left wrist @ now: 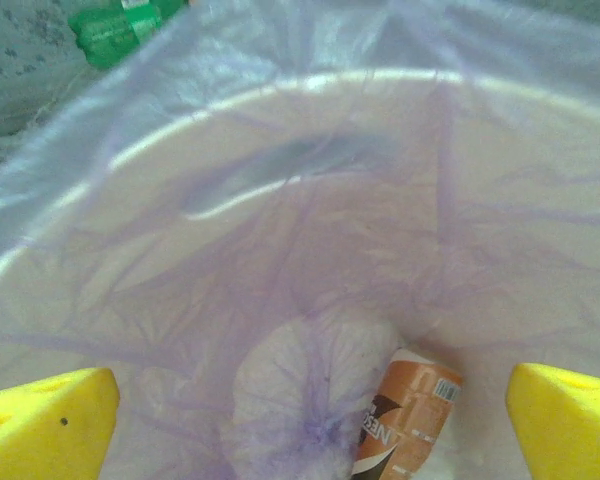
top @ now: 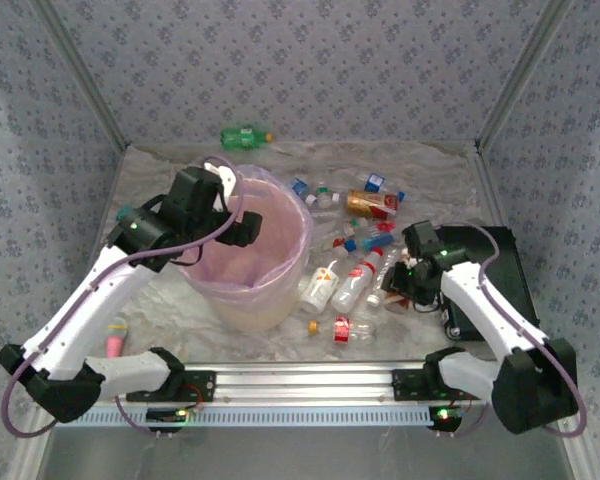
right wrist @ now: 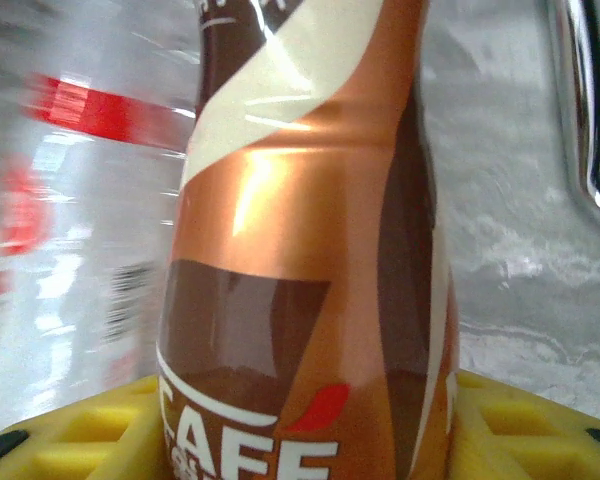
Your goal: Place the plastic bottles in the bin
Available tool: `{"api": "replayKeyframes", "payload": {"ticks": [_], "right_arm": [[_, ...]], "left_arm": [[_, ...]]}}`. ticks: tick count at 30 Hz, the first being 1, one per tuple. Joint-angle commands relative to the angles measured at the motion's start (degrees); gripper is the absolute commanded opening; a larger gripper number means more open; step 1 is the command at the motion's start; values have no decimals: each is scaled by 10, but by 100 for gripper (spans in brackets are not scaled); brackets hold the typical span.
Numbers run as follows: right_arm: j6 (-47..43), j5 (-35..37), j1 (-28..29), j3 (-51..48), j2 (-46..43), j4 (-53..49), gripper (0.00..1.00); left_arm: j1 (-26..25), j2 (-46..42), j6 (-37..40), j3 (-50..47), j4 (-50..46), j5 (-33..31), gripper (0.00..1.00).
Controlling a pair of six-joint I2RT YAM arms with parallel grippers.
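Note:
I will next tilt my left gripper up from the bin's opening toward my right gripper and close it on that gripper's coffee bottle, as my left gripper is nearer the bin.
The bin (top: 280, 300), a beige bucket lined with a pink-purple bag (left wrist: 280, 200), stands left of centre. My left gripper (top: 245, 228) hangs over its mouth, open and holding nothing (left wrist: 310, 420). An orange-brown bottle (left wrist: 408, 420) lies at the bottom of the bin. Several plastic bottles (top: 352, 262) lie scattered to the right of the bin. My right gripper (top: 398, 285) is down among them. Its yellow fingers (right wrist: 80, 435) press both sides of an orange-brown coffee bottle (right wrist: 300, 250). A clear bottle with a red label (right wrist: 70, 200) lies blurred just to its left.
A green bottle (top: 245, 135) lies at the back wall (left wrist: 115, 25). A small pink cylinder (top: 113, 340) sits near the left arm's base. A black box (top: 495, 265) stands by the right edge. The black box's metal handle (right wrist: 580, 110) shows on the right of the right wrist view.

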Motion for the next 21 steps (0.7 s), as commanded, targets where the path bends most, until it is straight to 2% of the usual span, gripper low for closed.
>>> {"api": "replayKeyframes", "payload": {"ticks": [1, 4, 6, 9, 11, 12, 16, 21], "right_arm": [[-66, -10, 12, 70, -53, -8, 48], [-136, -75, 13, 128, -78, 30, 45], [-174, -107, 22, 177, -75, 41, 43], [-229, -136, 57, 261, -54, 52, 43], [-264, -149, 87, 311, -30, 51, 41], [-282, -162, 104, 337, -15, 51, 36], [-326, -167, 168, 406, 32, 72, 36], [-344, -187, 216, 461, 77, 101, 36]], "left_arm": [[-5, -21, -15, 39, 2, 28, 100], [-5, -42, -43, 34, 77, 98, 100], [-5, -50, -70, 25, 138, 168, 100], [-5, -35, -111, 30, 230, 283, 99], [-7, -13, -143, 39, 272, 331, 99], [-8, 0, -157, 49, 285, 346, 99], [-10, 34, -212, 56, 344, 360, 98], [-13, 57, -251, 50, 401, 365, 97]]}}
